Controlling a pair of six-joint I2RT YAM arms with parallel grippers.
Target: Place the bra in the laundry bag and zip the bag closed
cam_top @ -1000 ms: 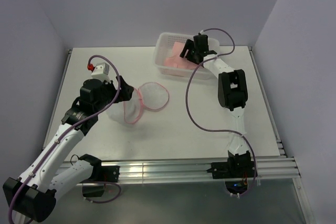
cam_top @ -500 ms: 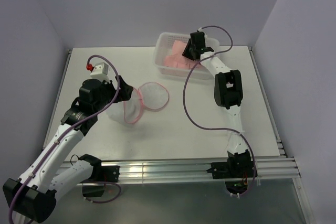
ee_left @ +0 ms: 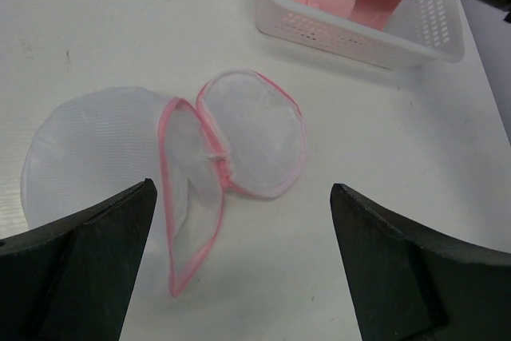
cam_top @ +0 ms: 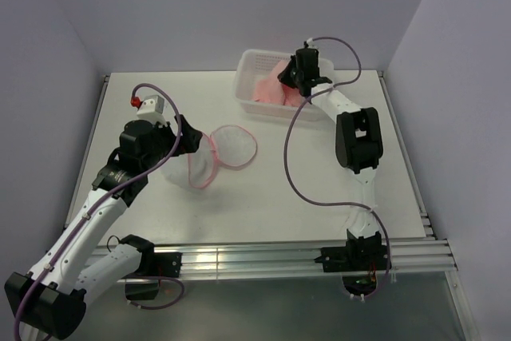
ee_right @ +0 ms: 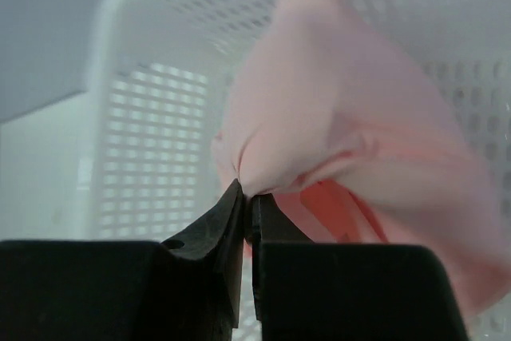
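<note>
My right gripper should next lift up from the basket, move back and drop the pink cloth onto clear tabletop by the bar, which has enough room for it.
The light-pink bra lies bunched in the white perforated basket at the back of the table. My right gripper reaches into the basket and is shut on a fold of the bra, the fabric pinched between the fingertips. The laundry bag lies unzipped on the table, its two mesh halves spread apart with the pink zipper rim showing. My left gripper hovers wide open just near of the bag, holding nothing.
A purple cable loops from the right arm over the table. Walls close off the back and both sides. An aluminium rail runs along the near edge.
My right gripper has shut on the bra inside the basket and the fabric now bunches up under it. The left arm and the bag have not moved.
</note>
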